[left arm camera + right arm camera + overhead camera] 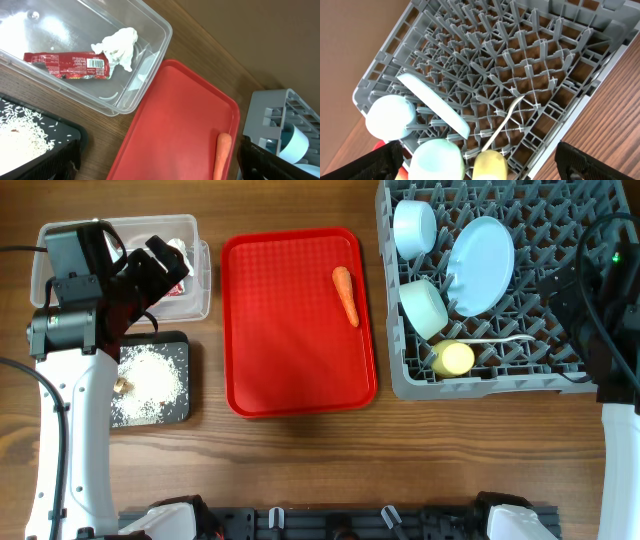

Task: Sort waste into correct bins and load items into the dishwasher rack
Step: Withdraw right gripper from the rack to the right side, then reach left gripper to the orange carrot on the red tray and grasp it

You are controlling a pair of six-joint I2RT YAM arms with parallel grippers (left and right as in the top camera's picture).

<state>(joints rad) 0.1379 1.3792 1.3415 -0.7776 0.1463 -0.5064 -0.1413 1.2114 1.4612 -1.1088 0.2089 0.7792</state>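
Note:
The carrot lies below the left gripper, to its right in the overhead view, so the gripper needs to move across the red tray [290, 370] and down onto the carrot's middle [346, 296].
The orange carrot [345, 295] lies alone on the flat red serving tray [290, 370]. The clear tub [195, 230] holds the red wrapper [65, 65] and the white tissue [120, 47]. The black tray [180, 405] holds rice [150, 380] and a brown scrap [121, 384]. The grey rack [400, 385] holds the blue bowl [414, 227], plate [480, 265], green bowl [424, 307], yellow cup [453, 359] and spoon [495, 340]. My left gripper [160, 165] is open and empty above the tub's right end. My right gripper [480, 162] is open and empty over the rack.
The red tray sits between the bins on the left and the rack on the right. Bare wooden table runs along the front. The right half of the rack [545, 60] has free pegs.

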